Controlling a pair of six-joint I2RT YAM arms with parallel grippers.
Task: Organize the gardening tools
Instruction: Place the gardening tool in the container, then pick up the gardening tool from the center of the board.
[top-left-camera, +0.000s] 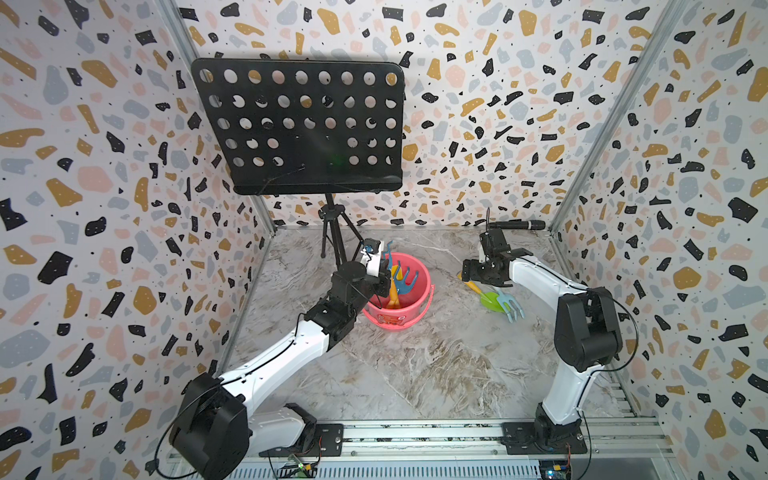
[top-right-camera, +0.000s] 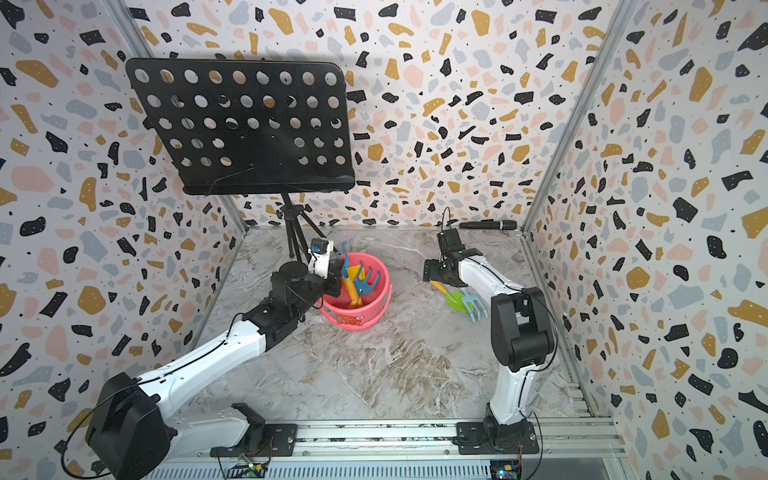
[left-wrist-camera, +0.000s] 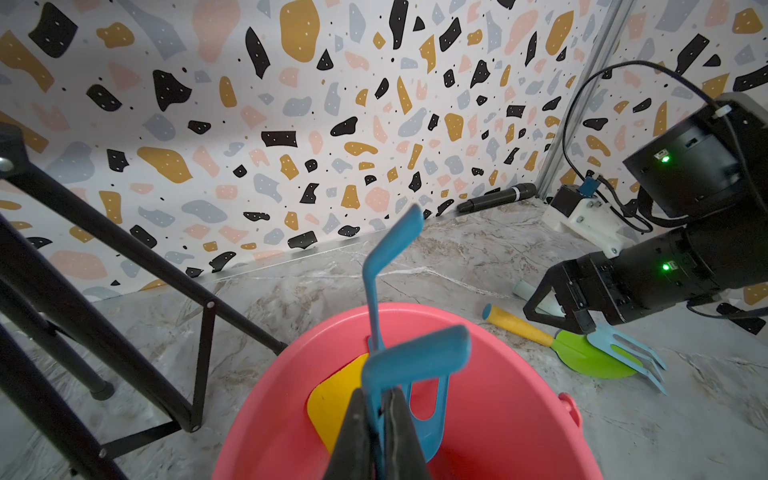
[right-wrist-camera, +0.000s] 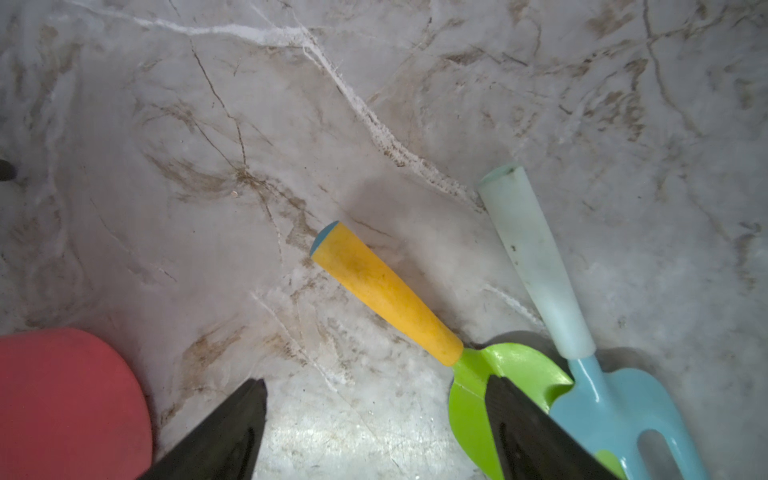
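Observation:
The robot needs to keep its left gripper over the pink bucket's opening (top-left-camera: 407, 294) (left-wrist-camera: 488, 400), lower it only slightly and let go of the blue rake there, because other tools already stand inside.
My left gripper (left-wrist-camera: 376, 392) is shut on the head of a blue rake (left-wrist-camera: 428, 399) over the pink bucket (top-left-camera: 395, 318), its tines pointing up. A yellow shovel (left-wrist-camera: 332, 399) and another blue rake (top-left-camera: 406, 280) stand in the bucket. On the floor to the right lie a green spade (right-wrist-camera: 386, 291) with an orange handle and a pale-blue rake (right-wrist-camera: 536, 266) with a white handle, its head overlapping the spade's blade. My right gripper (right-wrist-camera: 376, 382) hovers open just above them, one finger over the spade's blade, nothing between the fingers.
A black perforated music stand (top-left-camera: 299, 124) on a tripod (top-left-camera: 332, 241) rises behind the bucket at the back left. A black microphone (top-left-camera: 517, 225) lies along the back wall. Patterned walls close in three sides; a metal rail (top-left-camera: 415, 436) runs along the front.

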